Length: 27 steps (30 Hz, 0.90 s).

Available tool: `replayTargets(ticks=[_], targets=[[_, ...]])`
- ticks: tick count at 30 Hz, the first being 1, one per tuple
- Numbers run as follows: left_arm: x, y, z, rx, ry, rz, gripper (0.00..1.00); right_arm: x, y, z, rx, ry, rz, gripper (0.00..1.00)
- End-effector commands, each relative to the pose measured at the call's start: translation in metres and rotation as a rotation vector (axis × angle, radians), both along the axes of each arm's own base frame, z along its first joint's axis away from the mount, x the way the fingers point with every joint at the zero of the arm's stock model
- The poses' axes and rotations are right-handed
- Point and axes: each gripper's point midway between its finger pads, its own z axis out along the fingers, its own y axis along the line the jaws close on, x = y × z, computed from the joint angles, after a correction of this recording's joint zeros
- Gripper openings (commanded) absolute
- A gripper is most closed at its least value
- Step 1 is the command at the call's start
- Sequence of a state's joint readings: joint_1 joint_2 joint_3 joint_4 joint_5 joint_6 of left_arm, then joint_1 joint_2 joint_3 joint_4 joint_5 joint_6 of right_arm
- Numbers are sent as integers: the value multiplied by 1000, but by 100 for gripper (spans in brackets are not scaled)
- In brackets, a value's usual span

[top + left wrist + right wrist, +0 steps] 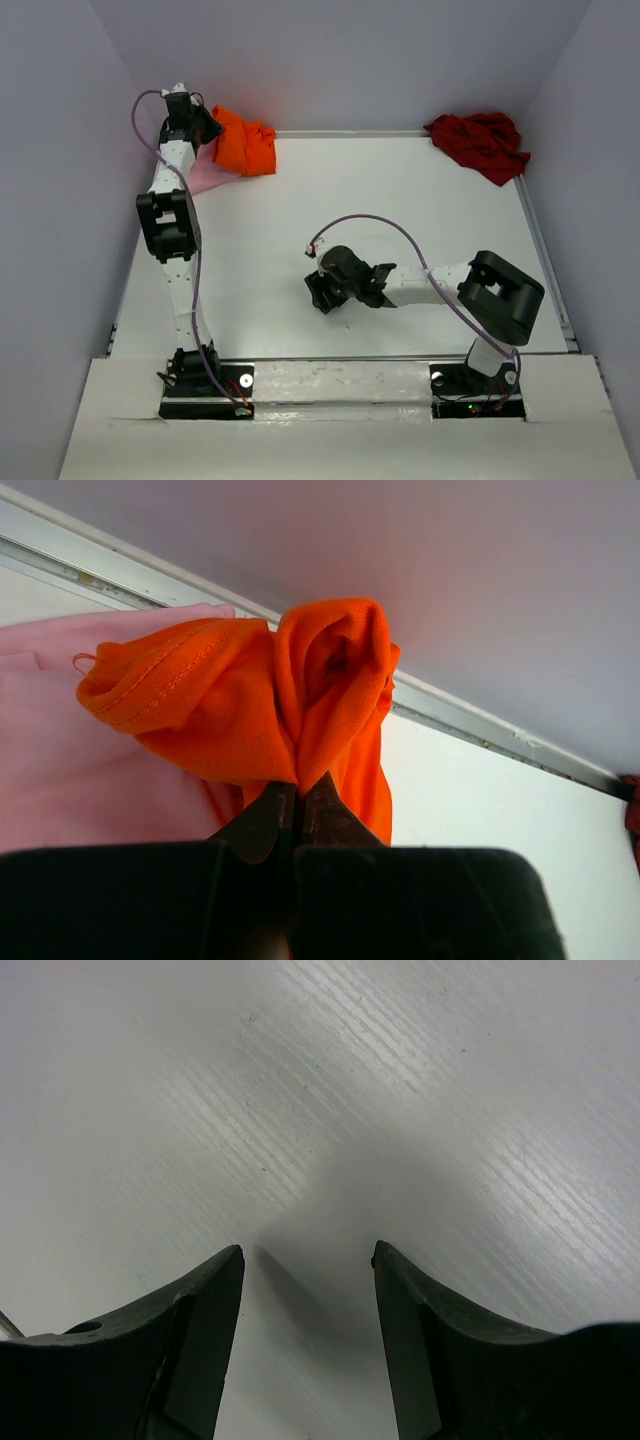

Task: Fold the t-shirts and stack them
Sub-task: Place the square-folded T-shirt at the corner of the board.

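The orange fold should go to the left in the top view with my left gripper and be released over the light pink t-shirt (207,178) (90,755), because pink cloth lies uncovered there.
The bright orange t-shirt (246,146) is bunched at the far left corner, and my left gripper (207,131) is shut on a fold of it. In the left wrist view the orange t-shirt (250,695) rises in a pinched ridge from the closed gripper (298,786). The light pink t-shirt (207,178) lies partly under it, spread flat (60,770). The dark red t-shirt (480,141) sits crumpled at the far right corner. My right gripper (325,291) hangs open just above the bare tabletop (330,1110) mid-table, with nothing between its fingers (308,1256).
Grey walls close the table on three sides. A metal rail (470,730) runs along the far edge behind the orange shirt. The right arm's cable (385,222) loops above its wrist.
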<state>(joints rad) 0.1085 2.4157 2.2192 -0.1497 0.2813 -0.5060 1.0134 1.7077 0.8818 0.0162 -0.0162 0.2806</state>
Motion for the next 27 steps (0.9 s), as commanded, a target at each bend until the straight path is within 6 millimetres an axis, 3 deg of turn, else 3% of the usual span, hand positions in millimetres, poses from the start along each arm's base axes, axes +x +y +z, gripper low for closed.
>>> replayTargets(ticks=[1, 14, 27], targets=[[1, 2, 108, -8, -224, -24, 0, -17, -1, -23, -36, 56, 43, 60], [-3, -2, 144, -54, -290, -17, 0, -19, 0, -28, -39, 69, 53, 60], [-26, 16, 167, 51, -265, 55, 0, -21, 2, -31, -41, 77, 67, 59]])
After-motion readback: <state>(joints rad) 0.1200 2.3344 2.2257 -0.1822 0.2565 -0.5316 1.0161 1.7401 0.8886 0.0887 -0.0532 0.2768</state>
